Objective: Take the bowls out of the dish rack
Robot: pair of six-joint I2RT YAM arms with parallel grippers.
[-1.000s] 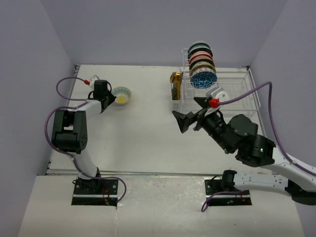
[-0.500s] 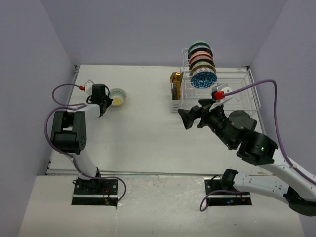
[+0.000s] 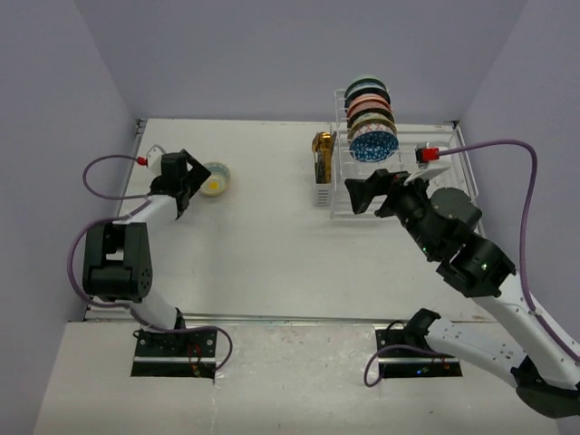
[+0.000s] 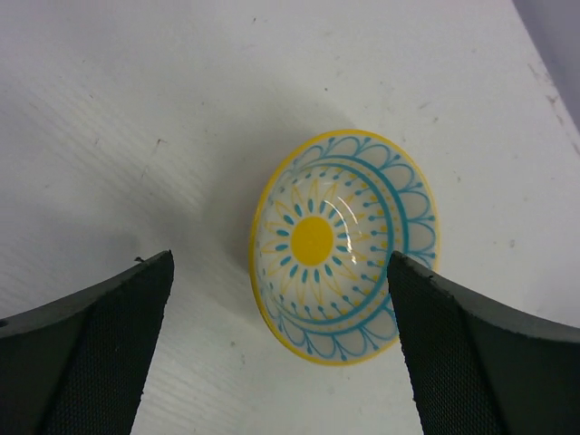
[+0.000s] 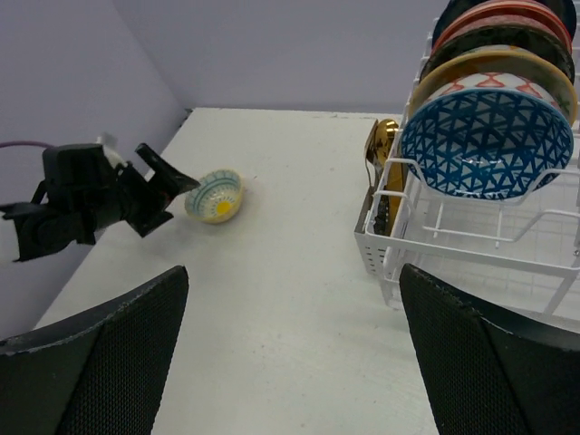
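Note:
My right gripper turns and goes down and outward next, onto the blue-patterned bowl's rim side away from the utensil holder, as the bowl stands frontmost with its rim clear.
A yellow-rimmed bowl with a teal pattern and a yellow centre lies tilted on the table at the far left. My left gripper stands open just left of it. In the left wrist view the bowl lies beyond the spread fingers, apart from both. Several bowls stand on edge in the white dish rack, a blue-patterned one at the front. My right gripper hangs open and empty before the rack's near left corner, and in its own view the gripper faces bare table.
A pale utensil holder with gold cutlery hangs on the rack's left side; the right wrist view shows the holder too. The rack's low wire basket extends right. Purple cables loop from both wrists. Walls close in left, right and behind.
My left gripper has opened and let go of the yellow-rimmed bowl, which now lies on the table. My right arm has swung forward and right, closer to the dish rack.

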